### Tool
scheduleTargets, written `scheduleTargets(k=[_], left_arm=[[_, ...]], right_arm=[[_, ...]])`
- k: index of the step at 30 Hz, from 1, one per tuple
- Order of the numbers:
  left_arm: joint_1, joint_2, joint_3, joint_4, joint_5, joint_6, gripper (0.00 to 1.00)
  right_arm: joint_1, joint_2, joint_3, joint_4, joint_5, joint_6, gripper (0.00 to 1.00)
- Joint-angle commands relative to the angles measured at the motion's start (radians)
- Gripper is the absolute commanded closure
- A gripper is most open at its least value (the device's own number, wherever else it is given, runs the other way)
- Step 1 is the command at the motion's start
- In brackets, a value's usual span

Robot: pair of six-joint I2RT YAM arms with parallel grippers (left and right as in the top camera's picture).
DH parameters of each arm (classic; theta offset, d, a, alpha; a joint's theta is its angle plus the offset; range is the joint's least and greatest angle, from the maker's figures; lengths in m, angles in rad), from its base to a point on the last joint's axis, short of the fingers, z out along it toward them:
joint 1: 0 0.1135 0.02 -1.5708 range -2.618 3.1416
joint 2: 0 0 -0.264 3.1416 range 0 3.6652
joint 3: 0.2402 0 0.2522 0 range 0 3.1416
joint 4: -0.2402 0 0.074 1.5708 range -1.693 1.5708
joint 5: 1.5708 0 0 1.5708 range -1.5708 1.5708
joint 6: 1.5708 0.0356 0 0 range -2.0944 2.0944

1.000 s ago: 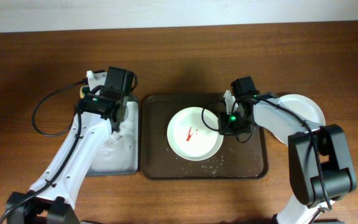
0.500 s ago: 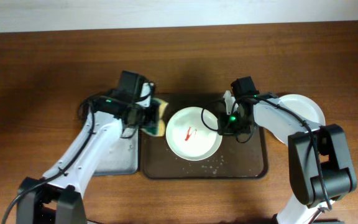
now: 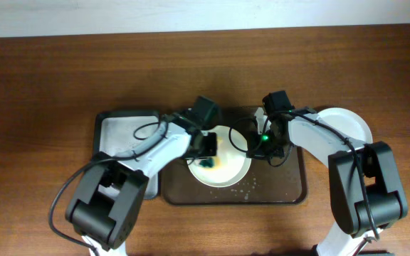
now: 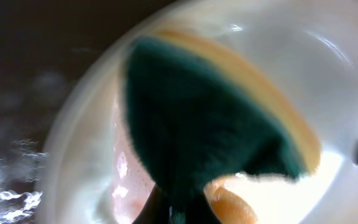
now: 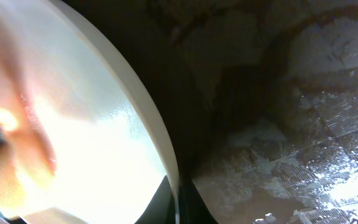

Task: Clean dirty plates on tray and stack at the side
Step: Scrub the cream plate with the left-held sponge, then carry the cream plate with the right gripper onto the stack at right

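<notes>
My left gripper lifts the sponge off the plate next. It then lowers the sponge onto the grey sponge tray to release it, as that tray lies empty.
A pale round plate (image 3: 232,174) lies on the dark brown tray (image 3: 280,190). My left gripper (image 3: 208,149) is shut on a green and yellow sponge (image 3: 206,163) and presses it onto the plate's middle. In the left wrist view the sponge (image 4: 204,124) covers much of the plate (image 4: 334,68), with a pink smear beside it. My right gripper (image 3: 260,142) is shut on the plate's right rim; the right wrist view shows its fingers (image 5: 178,199) pinching the rim of the plate (image 5: 92,143) over the wet tray (image 5: 303,124). Wiped white plates (image 3: 347,124) lie off the tray to the right.
The grey sponge tray (image 3: 123,139) sits left of the brown tray, wet with suds. Water drops and foam speckle the brown tray's front near the plate. Bare wooden table lies all around.
My left arm carried the sponge from the grey sponge tray rightward onto the plate, covering the red squiggle. The right gripper has kept its hold on the rim.
</notes>
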Motion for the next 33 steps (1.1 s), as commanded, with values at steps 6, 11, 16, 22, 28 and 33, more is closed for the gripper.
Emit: scheduleTargets(k=[6,11,16,22,28,33], left_arm=[[0.007,-0.06,0.091,0.013,0.104,0.151,1.0],[-0.052,0.101,0.091,0.06,0.08,0.066,1.0],[0.031,0.108,0.091,-0.145,-0.063,0.066,1.0],[0.069,-0.113,0.1,-0.177,-0.048,0.178,1.0],[0.251,-0.266,0.097,-0.279,-0.06,0.224,1.0],[0.476,-0.258,-0.05,-0.209,-0.108,0.337,1.0]], right_arm=[[-0.003,-0.003,-0.001,-0.011,0.082,0.031,0.96],[-0.003,-0.003,-0.001,-0.016,0.082,0.03,0.96],[-0.003,-0.003,-0.001,-0.019,0.082,0.03,0.96],[-0.003,-0.003,-0.001,-0.001,0.082,0.03,0.75],[-0.003,-0.013,0.0,-0.015,0.08,0.007,0.96],[-0.003,-0.215,0.0,-0.03,0.199,-0.016,0.96]])
